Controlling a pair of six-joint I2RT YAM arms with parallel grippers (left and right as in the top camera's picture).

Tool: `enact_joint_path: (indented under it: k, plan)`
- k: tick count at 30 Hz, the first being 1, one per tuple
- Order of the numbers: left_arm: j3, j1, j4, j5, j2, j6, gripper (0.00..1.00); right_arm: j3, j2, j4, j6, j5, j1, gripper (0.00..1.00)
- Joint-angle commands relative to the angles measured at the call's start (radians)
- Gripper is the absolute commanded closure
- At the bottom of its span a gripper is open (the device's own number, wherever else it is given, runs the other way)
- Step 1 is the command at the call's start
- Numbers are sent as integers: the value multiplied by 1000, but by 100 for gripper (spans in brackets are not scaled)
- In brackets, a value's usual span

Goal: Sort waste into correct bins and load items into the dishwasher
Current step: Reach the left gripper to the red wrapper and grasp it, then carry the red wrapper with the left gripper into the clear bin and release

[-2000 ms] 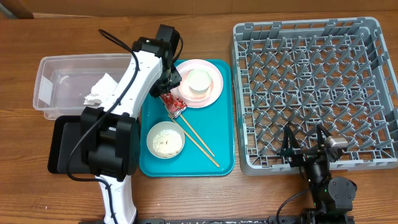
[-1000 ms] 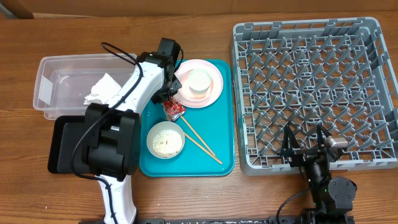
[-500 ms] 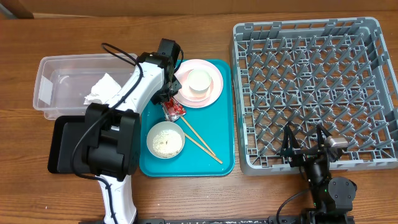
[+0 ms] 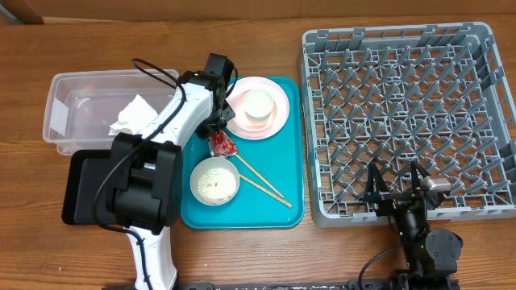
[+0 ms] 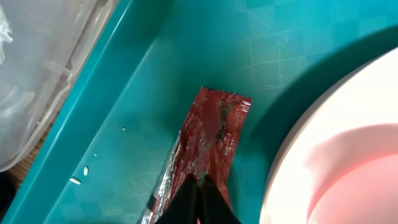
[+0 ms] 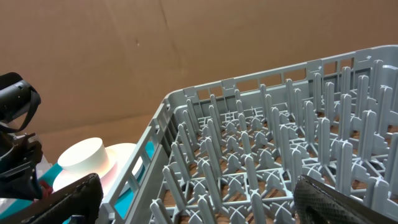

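Note:
My left gripper will go up, carry the wrapper over the side of the clear tub and let go of it beside the napkin [image 4: 131, 115], which is already in the tub.
My left gripper [image 5: 199, 184] is shut on the near end of the small red wrapper [image 5: 214, 130], which lies on the teal tray [image 5: 155, 74] beside the pink plate [image 5: 329, 143]. From overhead, the left gripper [image 4: 216, 134] hangs over the wrapper [image 4: 221, 146], left of the plate [image 4: 281, 110], which carries a white cup [image 4: 258, 105]. A bowl of rice [image 4: 214, 180] and two chopsticks [image 4: 263, 184] lie on the tray below. The napkin [image 4: 131, 115] is in the clear tub [image 4: 76, 97]. My right gripper [image 6: 199, 208] stands open at the front wall of the grey dish rack [image 4: 403, 121].
A black tray [image 4: 81, 189] sits at the front left, partly under the left arm. A few loose rice grains [image 5: 76, 180] lie on the teal tray [image 4: 282, 189] near its left wall. The right arm's base [image 4: 431, 246] stands in front of the rack.
My left jaws have closed on the red wrapper. The wrapper has shifted slightly left, and the chopsticks have swung a little. The right arm has not moved.

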Motion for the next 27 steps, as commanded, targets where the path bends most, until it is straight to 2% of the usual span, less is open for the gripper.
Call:
enact_joint_path:
  k: [1, 7, 17, 21, 27]
  plan:
    - [15, 5, -19, -17, 14, 14, 96, -11, 0, 5, 5, 3, -2, 0]
    - [164, 15, -159, -17, 12, 45, 96, -11, 0, 5, 5, 3, -2, 0]
    - [533, 40, -415, -20, 0, 133, 96, -11, 0, 5, 5, 3, -2, 0]
    - [629, 105, -477, -20, 0, 133, 96, -11, 0, 5, 5, 3, -2, 0]
    - [645, 246, -533, -17, 3, 133, 96, -11, 0, 5, 5, 3, -2, 0]
